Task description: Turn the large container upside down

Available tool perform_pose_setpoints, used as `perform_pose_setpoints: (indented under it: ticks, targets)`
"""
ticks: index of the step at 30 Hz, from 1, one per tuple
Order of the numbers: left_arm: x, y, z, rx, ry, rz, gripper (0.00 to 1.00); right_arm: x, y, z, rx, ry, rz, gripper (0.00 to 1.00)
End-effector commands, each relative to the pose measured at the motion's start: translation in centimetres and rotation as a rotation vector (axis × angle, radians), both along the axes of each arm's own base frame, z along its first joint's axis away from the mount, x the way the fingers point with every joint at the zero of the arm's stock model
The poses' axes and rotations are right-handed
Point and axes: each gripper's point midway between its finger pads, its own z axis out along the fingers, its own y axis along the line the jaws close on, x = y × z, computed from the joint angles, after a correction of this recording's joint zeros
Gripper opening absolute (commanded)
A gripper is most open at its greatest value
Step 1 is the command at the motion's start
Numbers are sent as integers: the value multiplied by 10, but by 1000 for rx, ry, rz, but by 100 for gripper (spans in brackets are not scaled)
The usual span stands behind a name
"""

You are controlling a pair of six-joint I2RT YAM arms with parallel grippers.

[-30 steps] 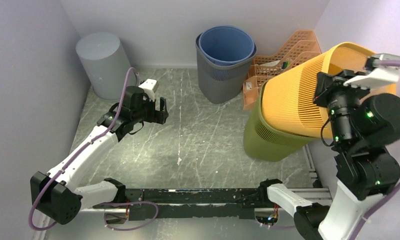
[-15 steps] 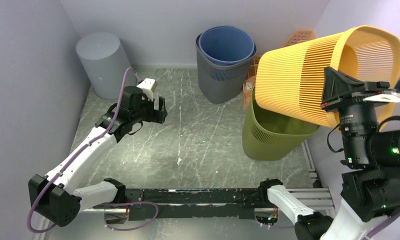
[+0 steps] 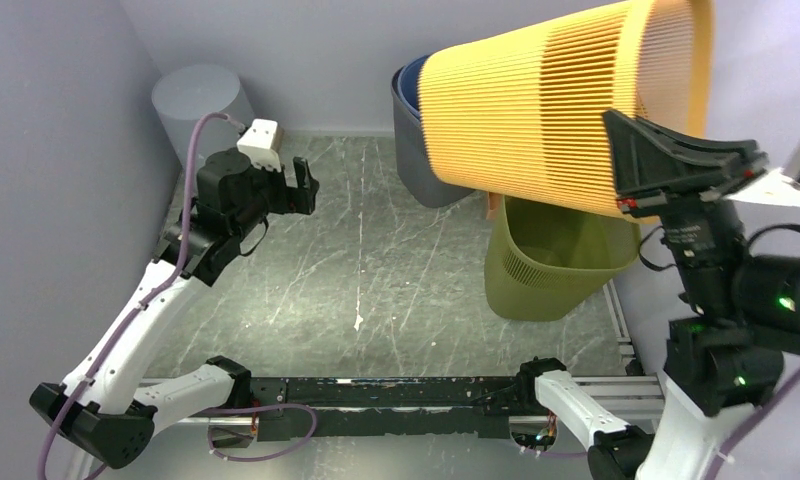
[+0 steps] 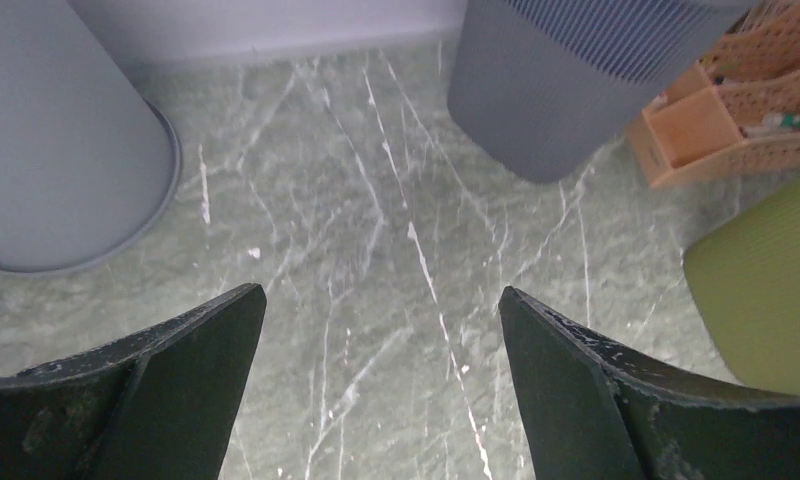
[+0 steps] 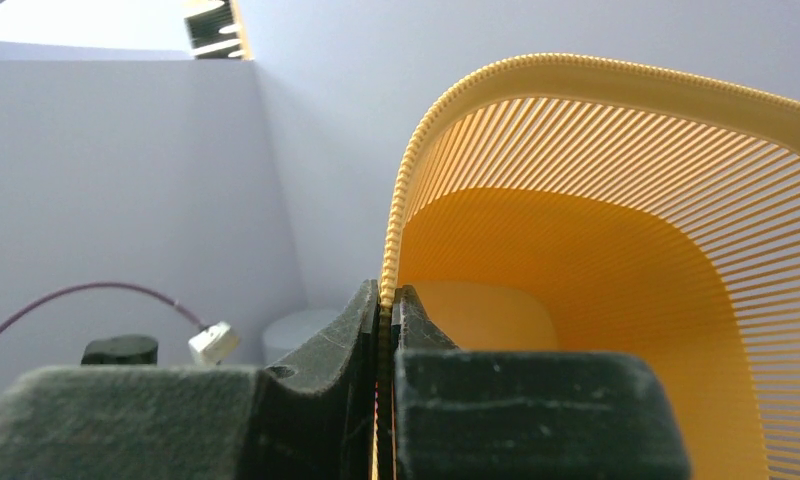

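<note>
Marble is open below my right gripper and to its left in the top view, so it will swing there next, turn the yellow container (image 3: 546,110) base-down, lower and release it.
A large yellow ribbed container (image 3: 546,110) hangs on its side high above the table, base to the left, mouth to the right. My right gripper (image 3: 666,165) is shut on its rim, and the right wrist view shows the fingers pinching the rim (image 5: 388,300) with the yellow inside (image 5: 596,300) beyond. An olive green bin (image 3: 551,265) stands upright just below it. My left gripper (image 3: 294,195) is open and empty over the table's left part, well away; in the left wrist view (image 4: 381,330) only marble shows between its fingers.
A blue bin nested in a grey one (image 3: 416,150) stands at the back centre, partly hidden by the yellow container. An inverted grey bin (image 3: 201,110) stands at back left. An orange slotted rack (image 4: 721,120) sits behind the green bin. Walls close in on three sides.
My right arm lifted the yellcontainer out of the green bin and swung it up and leftward, tipping it onto its side. My left arm rose.
</note>
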Motion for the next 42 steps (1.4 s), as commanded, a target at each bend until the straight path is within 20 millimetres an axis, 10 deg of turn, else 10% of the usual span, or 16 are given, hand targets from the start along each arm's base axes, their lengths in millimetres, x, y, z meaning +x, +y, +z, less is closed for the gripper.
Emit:
perform_pose_setpoints:
  ticks: [1,10,26,36,42]
  targets:
    - [-4,11,64,-35,-149,38,99,12,31,12,-8,-91,184,0]
    - [-27,32,136,-108,-306,86,100,66,68,-43,-14,42,408,0]
    - [-25,33,119,-116,-273,109,100,114,112,-106,-105,227,575,0]
    - [-20,36,116,-97,-262,134,100,119,245,-164,-238,353,620,0]
    - [-24,47,117,-73,-267,174,100,135,274,-217,-249,441,593,0]
